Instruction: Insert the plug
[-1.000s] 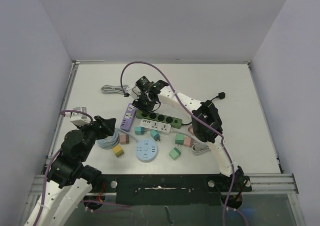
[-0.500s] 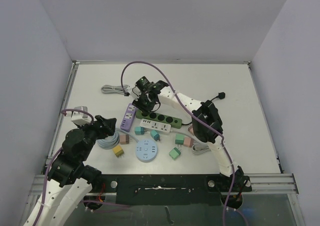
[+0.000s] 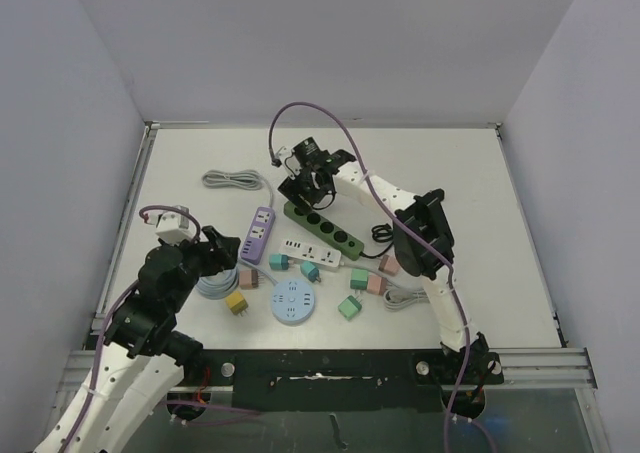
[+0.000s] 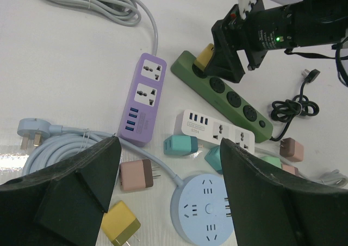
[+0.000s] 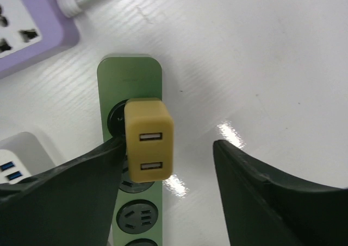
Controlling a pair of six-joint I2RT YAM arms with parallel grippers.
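The yellow plug (image 5: pixel 149 146) is seated. I need to lift my right gripper back past the white strip, then lower it onto the teal plug by the round blue socket.
A yellow plug (image 5: pixel 149 146) with two USB ports stands in the end socket of the green power strip (image 5: pixel 130 77). My right gripper (image 5: pixel 167 148) is open around it. Its left finger lies against the plug's side and its right finger stands well apart. From above, the right gripper (image 3: pixel 305 188) hovers over the far end of the green strip (image 3: pixel 322 225). The left wrist view shows the same plug (image 4: pixel 205 56) under the right gripper. My left gripper (image 4: pixel 169 148) is open and holds nothing, above the loose adapters.
A purple strip (image 3: pixel 260 233), a white strip (image 3: pixel 310 250) and a round blue socket (image 3: pixel 292 301) lie near the green one. Loose adapters lie around them: yellow (image 3: pixel 237 302), pink (image 3: pixel 249 279) and teal (image 3: pixel 310 270). A coiled grey cable (image 3: pixel 228 179) lies at the back left.
My right gripper has opened and let go of the yellow plug. The right arm and the green strip's far end have shifted back and right. The left arm has moved slightly.
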